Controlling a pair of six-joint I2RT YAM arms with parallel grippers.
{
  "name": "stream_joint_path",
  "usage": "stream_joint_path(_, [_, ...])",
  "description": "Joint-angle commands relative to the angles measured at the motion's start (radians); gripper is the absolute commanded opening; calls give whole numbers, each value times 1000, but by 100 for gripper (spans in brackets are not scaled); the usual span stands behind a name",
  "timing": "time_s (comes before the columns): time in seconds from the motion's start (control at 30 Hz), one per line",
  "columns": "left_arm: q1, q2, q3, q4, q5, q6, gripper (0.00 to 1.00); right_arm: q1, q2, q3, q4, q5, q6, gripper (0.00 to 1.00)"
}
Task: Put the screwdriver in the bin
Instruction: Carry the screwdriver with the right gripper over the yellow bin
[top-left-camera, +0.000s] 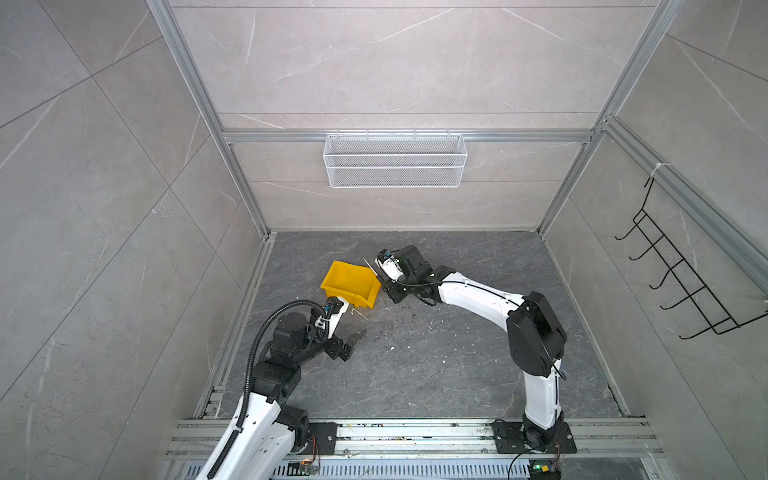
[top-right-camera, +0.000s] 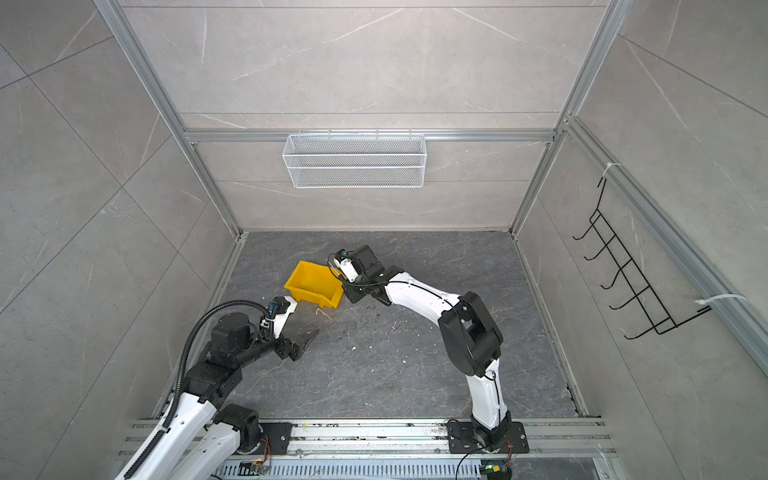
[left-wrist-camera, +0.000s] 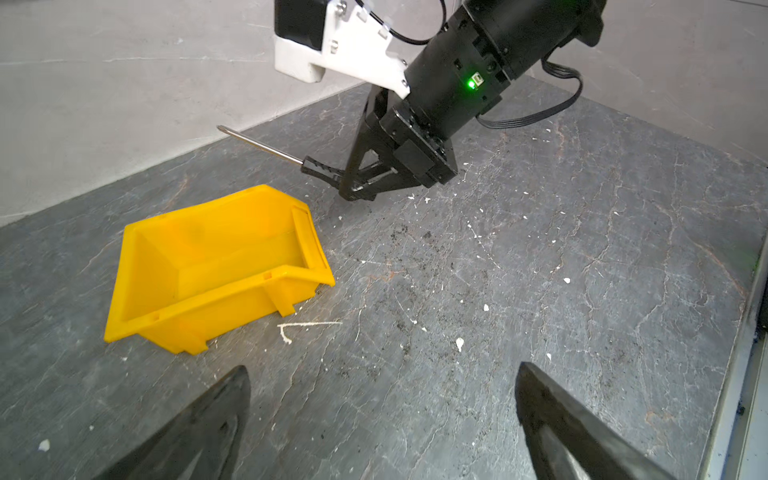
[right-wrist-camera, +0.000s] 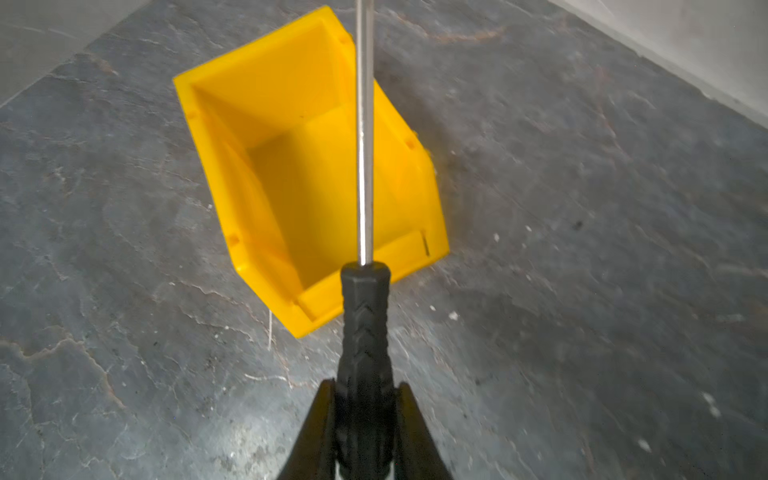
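My right gripper next moves the screwdriver (right-wrist-camera: 365, 316) shaft-first over the bin's opening (right-wrist-camera: 316, 188) before releasing it, because the screwdriver's handle still hangs outside the bin's rim.
The yellow bin (top-left-camera: 347, 286) (top-right-camera: 309, 286) stands empty on the dark slate floor, left of centre; it also shows in the left wrist view (left-wrist-camera: 232, 249) and the right wrist view (right-wrist-camera: 307, 174). My right gripper (right-wrist-camera: 365, 383) (top-left-camera: 384, 284) is shut on the black handle of the screwdriver (right-wrist-camera: 365, 316) (left-wrist-camera: 322, 169). It hangs just off the bin's right side, and the thin grey shaft (top-left-camera: 370, 267) points out over the bin's opening. My left gripper (left-wrist-camera: 383, 368) (top-left-camera: 357, 336) is open and holds nothing, low over the floor on the near side of the bin.
A white wire mesh basket (top-left-camera: 395, 160) hangs on the back wall. A black hook rack (top-left-camera: 681, 270) is fixed to the right wall. White crumbs and dark grit (left-wrist-camera: 459, 343) lie scattered on the floor. Aluminium rails (top-left-camera: 415, 432) run along the front edge.
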Motion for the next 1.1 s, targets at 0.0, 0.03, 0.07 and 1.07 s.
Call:
stream_joint_path(0.0, [11, -35, -7, -73, -6, -12, 100, 25, 64, 99, 22, -72, -89, 0])
stream_joint_path(0.03, [13, -43, -8, -80, -17, -14, 100, 31, 89, 122, 22, -81, -101, 0])
stream_joint_path(0.07, [12, -53, -10, -86, -26, -17, 99, 37, 105, 139, 22, -87, -114, 0])
stream_joint_path(1.07, [15, -115, -25, -105, -92, -34, 100, 34, 366, 401, -61, -95, -187, 0])
